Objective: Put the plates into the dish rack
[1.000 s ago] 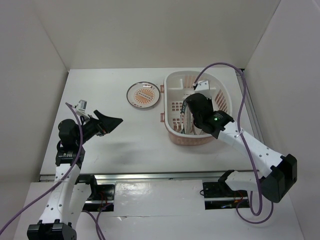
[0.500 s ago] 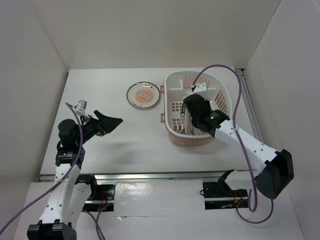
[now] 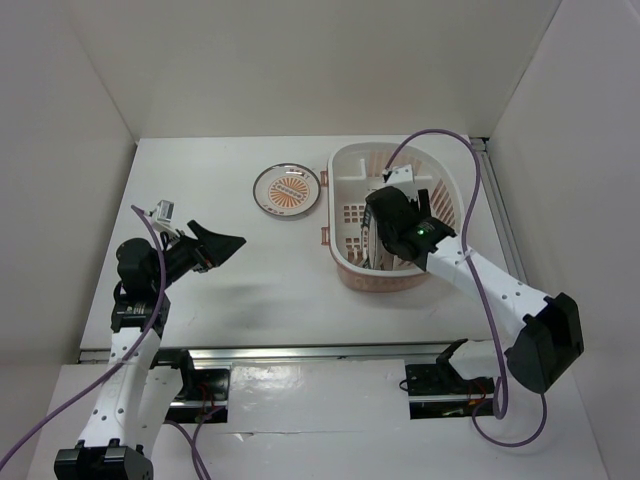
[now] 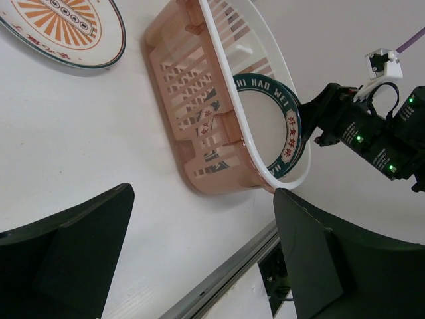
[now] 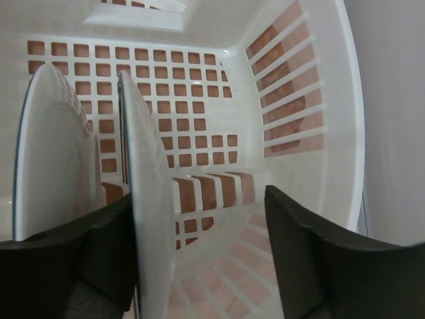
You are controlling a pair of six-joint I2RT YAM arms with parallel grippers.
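I will next move my left gripper outward and down to the tabletop, onto the orange sunburst plate's near rim point(image 3: 263, 206), as that plate alone is outside the rack point(image 3: 345, 265).
The pale pink dish rack point(image 3: 345, 265) stands right of the table's middle. Two plates stand on edge inside it. In the right wrist view the nearer plate point(image 5: 147, 199) is between my open right gripper's point(image 5: 206, 266) fingers, close to the left finger point(image 5: 99, 259) and well apart from the right one. The other plate point(image 5: 53, 153) stands just left of it. The left wrist view shows a dark green rim with lettering on one racked plate point(image 4: 287, 126). The orange sunburst plate point(image 3: 287, 189) lies flat on the table left of the rack. My left gripper point(image 3: 232, 243) hovers open and empty at the left.
The rack's slotted wall point(image 5: 292, 100) rises close on the right of my right gripper. White enclosure walls ring the table, and a metal rail point(image 3: 320, 352) runs along its near edge. A purple cable point(image 3: 480, 200) loops over the rack's right side.
My right gripper has opened and let go of the nearer plate, which stays standing in the rack. The right arm shifted slightly left. The left arm has not moved.
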